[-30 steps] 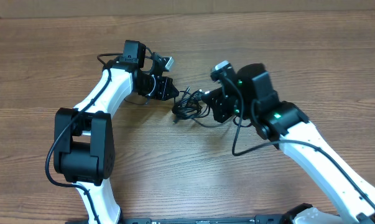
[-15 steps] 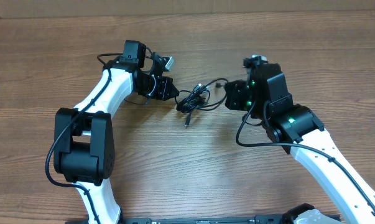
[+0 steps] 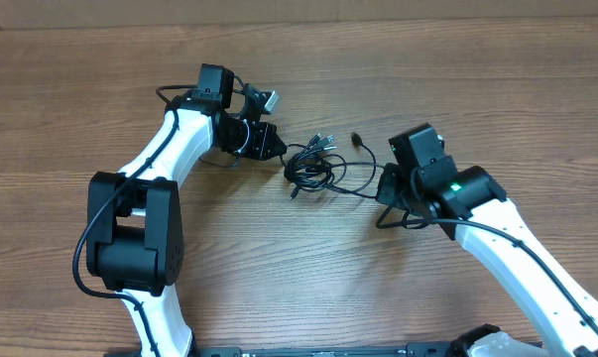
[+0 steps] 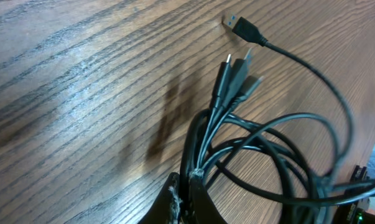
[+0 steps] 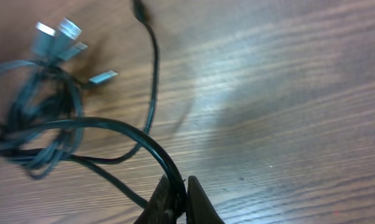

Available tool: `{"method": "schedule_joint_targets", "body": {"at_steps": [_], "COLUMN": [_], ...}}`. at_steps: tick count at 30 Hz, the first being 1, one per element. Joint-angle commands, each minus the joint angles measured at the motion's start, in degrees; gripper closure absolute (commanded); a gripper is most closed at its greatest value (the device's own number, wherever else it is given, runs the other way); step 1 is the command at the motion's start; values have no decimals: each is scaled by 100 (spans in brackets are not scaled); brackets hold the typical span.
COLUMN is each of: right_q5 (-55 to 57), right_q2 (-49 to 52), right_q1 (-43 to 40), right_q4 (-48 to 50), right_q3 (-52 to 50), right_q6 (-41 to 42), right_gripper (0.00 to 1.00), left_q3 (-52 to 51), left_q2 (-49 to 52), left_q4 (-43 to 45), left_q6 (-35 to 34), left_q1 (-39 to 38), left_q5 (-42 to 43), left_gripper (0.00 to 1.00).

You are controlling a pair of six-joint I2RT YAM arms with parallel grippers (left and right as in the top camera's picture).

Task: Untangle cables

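Observation:
Next, my right gripper needs to lower and draw back toward my base to release the piece of cable on the table, since the piece of cable still arcs up off the table.
The cables (image 3: pixel 311 164) lie as a small black tangle on the wooden table between my two arms. My left gripper (image 3: pixel 282 151) is at the tangle's left edge, shut on a bunch of strands (image 4: pixel 203 143) just below several silver-tipped plugs (image 4: pixel 236 65). To the right, my right gripper (image 3: pixel 383 185) is shut on a single cable strand (image 5: pixel 151 142) that arcs back to the tangle (image 5: pixel 41 130). One loose plug (image 3: pixel 357 139) lies apart at the upper right of the bundle.
The wooden table (image 3: pixel 299 278) runs all around the cables. The left arm's white links and black base (image 3: pixel 135 233) stand at the left. The right arm's white link (image 3: pixel 537 268) crosses the lower right. Thicker black arm wires (image 3: pixel 398 213) hang by the right wrist.
My right gripper has pulled away to the right and then toward the front, drawing a strand out of the bundle. The tangle has loosened and spread. The left gripper has stayed put.

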Motion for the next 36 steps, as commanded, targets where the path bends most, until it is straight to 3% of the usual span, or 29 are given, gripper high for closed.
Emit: {"method": "schedule_joint_targets", "body": {"at_steps": [1,10,15,21,22,25,28,32,36], "right_q5": [153,151,146,-407,-621,-1241,-1502,-1613,-1611], "right_q2": [479,1681,1884,1880,1880,1880,1880,1886,1886], "right_q1": [-31,-31,-44,-48,-48,-48,-48,-48,-46], "right_q4": [9,-33,-302,-1139,-1316,-1788,-1921,-1598,-1517], "right_q3": [-361,-649,-603,267,509,1163,1443,1464,1464], "right_q6": [13,350,201,-767,-973,-1576,-1659,-1657,-1672], "right_gripper": [96,95,85,70,64,16,17,18,18], "left_q3": [85,85,85,85,85,85,85,85,85], "left_q2": [-184,-181,-181,-181,-181,-181,-181,-170,-136], "left_q4": [24,28,31,46,46,24,2,0,-44], "left_q6": [-33,-28,-13,-13,-13,-13,-15,-15,-39], "left_q1": [37,37,37,37,37,35,17,-79,-363], "left_q5": [35,28,26,26,26,31,31,4,-404], "left_gripper": [96,96,96,96,96,96,92,68,63]}}
